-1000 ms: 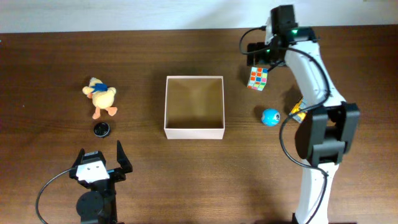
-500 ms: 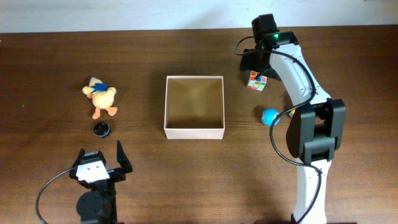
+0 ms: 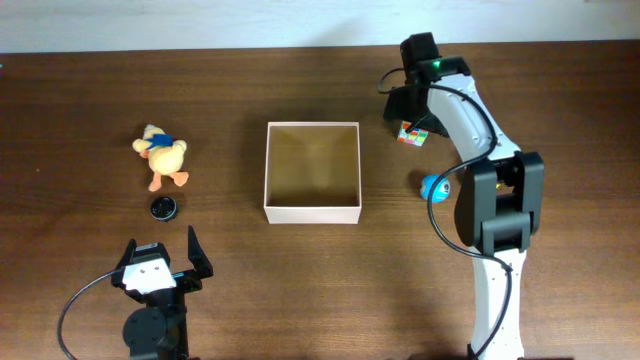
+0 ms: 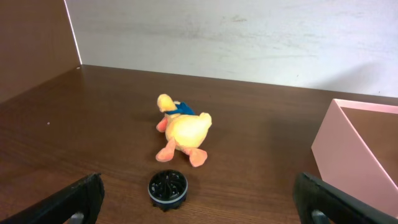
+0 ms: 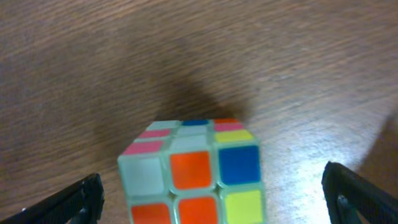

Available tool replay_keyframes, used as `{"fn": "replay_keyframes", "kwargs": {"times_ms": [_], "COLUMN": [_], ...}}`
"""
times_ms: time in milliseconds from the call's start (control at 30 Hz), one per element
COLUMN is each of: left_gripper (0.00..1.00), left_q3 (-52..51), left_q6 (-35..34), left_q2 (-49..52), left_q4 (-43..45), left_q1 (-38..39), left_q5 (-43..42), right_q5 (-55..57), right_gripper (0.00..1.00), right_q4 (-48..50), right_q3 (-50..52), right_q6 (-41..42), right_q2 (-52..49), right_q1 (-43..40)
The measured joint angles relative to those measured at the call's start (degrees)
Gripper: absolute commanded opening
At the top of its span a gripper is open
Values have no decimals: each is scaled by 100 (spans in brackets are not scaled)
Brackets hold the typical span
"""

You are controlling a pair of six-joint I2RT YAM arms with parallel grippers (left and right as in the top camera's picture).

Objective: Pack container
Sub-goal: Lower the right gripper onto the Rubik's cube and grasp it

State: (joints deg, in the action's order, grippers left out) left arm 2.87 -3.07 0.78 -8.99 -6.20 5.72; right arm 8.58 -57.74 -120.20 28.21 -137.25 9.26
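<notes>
The colourful puzzle cube (image 3: pixel 414 134) is already between the fingers of my right gripper, so they will close on its opposite sides.
The container (image 3: pixel 311 213) is a square, shallow box with white walls and a tan inside, at the table's middle; nothing shows in it. It also shows in the left wrist view (image 4: pixel 348 149). A colourful puzzle cube (image 3: pixel 414 134) lies to its upper right. My right gripper (image 3: pixel 407 115) hangs over the cube. In the right wrist view the cube (image 5: pixel 193 171) lies between the gripper's (image 5: pixel 214 202) open fingers, with gaps on both sides. My left gripper (image 3: pixel 160 262) is open and empty near the front left, also in its wrist view (image 4: pixel 202 205).
A yellow plush duck (image 3: pixel 163 157) (image 4: pixel 181 129) and a small black disc (image 3: pixel 163 207) (image 4: pixel 167 186) lie left of the container. A blue ball (image 3: pixel 434 186) lies to its right, next to the right arm.
My right gripper has swung left and come over the puzzle cube, now partly covering it from above. The left arm and the other toys have not moved.
</notes>
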Motion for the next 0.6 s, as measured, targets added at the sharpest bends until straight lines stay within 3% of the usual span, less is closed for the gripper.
{"fn": "replay_keyframes", "kwargs": {"times_ms": [100,267,600], "left_gripper": [99,99,99], "left_q3": [0,0,0], "left_q6": [0,0,-2], "left_q2": [0,0,0], "left_q4": [-2,-2,-2], "left_q1": [0,0,0], "left_q5": [0,0,0], "right_q5": [-63,-118,-160], "right_gripper": [92,73,62], "right_q4": [72,90,105], "right_q3": [0,4,26], "right_q6": [-103,-254,-437], "right_q2": [-9,-9,-9], "right_q1": [0,0,0]}}
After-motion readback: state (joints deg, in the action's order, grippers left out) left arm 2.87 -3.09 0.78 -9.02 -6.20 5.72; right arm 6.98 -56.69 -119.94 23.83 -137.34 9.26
